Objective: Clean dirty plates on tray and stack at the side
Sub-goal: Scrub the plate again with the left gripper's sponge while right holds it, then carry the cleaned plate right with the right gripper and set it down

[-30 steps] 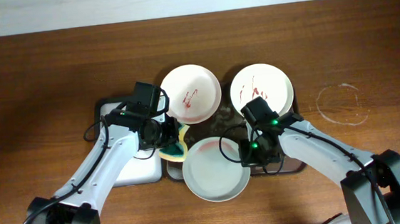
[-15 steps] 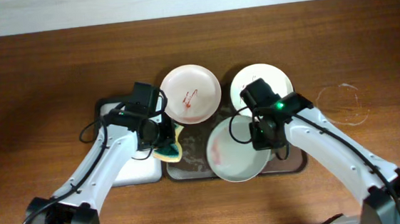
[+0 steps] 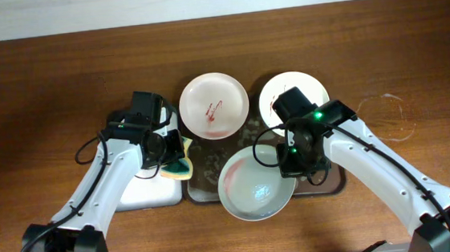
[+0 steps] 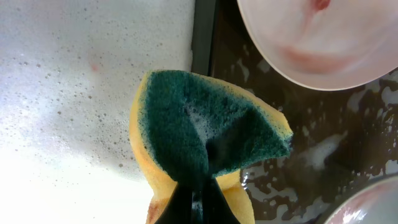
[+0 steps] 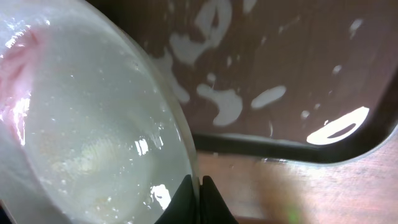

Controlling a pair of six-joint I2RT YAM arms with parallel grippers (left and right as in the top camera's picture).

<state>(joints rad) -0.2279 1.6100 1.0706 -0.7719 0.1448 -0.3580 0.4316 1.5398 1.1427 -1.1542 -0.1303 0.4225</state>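
Note:
The table is bare at the dried water ring (image 3: 385, 118), so my right gripper needs to lift outward past the tray's side, lower the plate there and release it.
My right gripper (image 3: 289, 164) (image 5: 200, 188) is shut on the rim of a wet bluish-white plate (image 3: 250, 192) (image 5: 81, 124), held tilted over the front of the dark sudsy tray (image 3: 202, 176) (image 5: 286, 74); a faint pink smear shows on it. Two white plates stand at the tray's back: one (image 3: 214, 105) (image 4: 317, 43) with red smears, the other (image 3: 287, 93) partly hidden by my right arm. My left gripper (image 3: 171, 157) (image 4: 199, 200) is shut on a yellow and green sponge (image 3: 180, 169) (image 4: 208, 137), pinched into a fold over the tray's left rim.
A smaller white tray (image 3: 146, 192) (image 4: 74, 93) full of foam lies left of the dark tray, under my left arm. A dried water ring (image 3: 385, 117) marks the wooden table (image 3: 47, 116) to the right.
My right gripper swung the held plate to the right, then back toward the tray's front middle. My left gripper drew the sponge leftward, away from that plate, to the dark tray's left rim.

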